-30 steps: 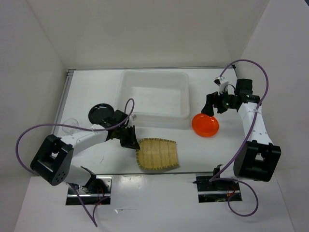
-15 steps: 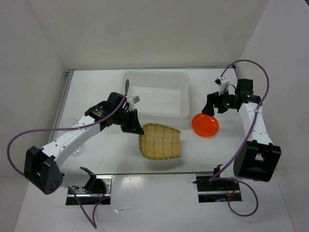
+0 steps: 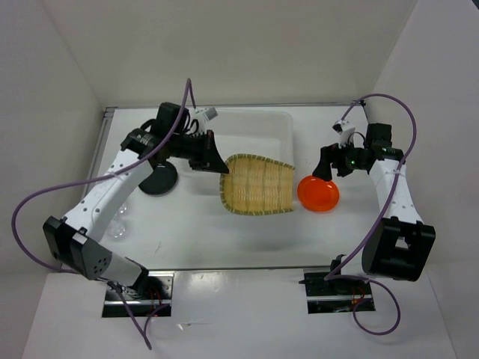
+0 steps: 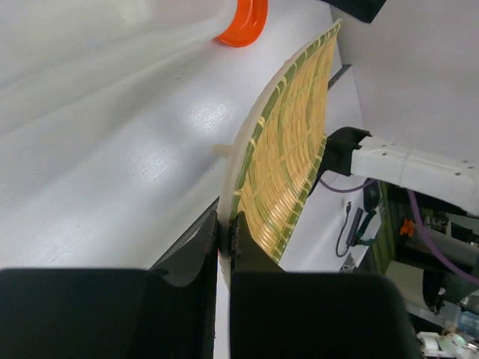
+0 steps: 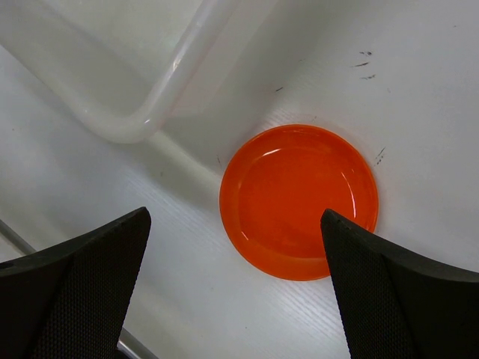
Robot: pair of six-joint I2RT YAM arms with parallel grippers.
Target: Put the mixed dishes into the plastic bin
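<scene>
The bin's open bottom is below and outward of my left gripper's fingers. So my left gripper should next move outward, then down, and release the woven tray (image 3: 258, 185).
My left gripper (image 3: 215, 161) is shut on the edge of the tan woven bamboo tray (image 3: 258, 185), held in the air over the front rim of the translucent plastic bin (image 3: 241, 123). In the left wrist view the tray (image 4: 288, 149) is pinched edge-on between the gripper (image 4: 226, 224) fingers. The orange plate (image 3: 318, 193) lies on the table right of the bin. My right gripper (image 3: 329, 172) is open just above it; in the right wrist view the plate (image 5: 299, 200) sits between the spread fingers. The black plate (image 3: 159, 178) lies left of the bin. The glass cup (image 3: 114, 226) stands at the left edge.
White walls close in the table on the left, back and right. The bin's near right corner (image 5: 135, 123) lies close beside the orange plate. Purple cables loop off both arms.
My left arm has lifted the bamboo tray off the table front and carried it up and back to the bin's front rim. The black plate now shows again. The right arm has not moved.
</scene>
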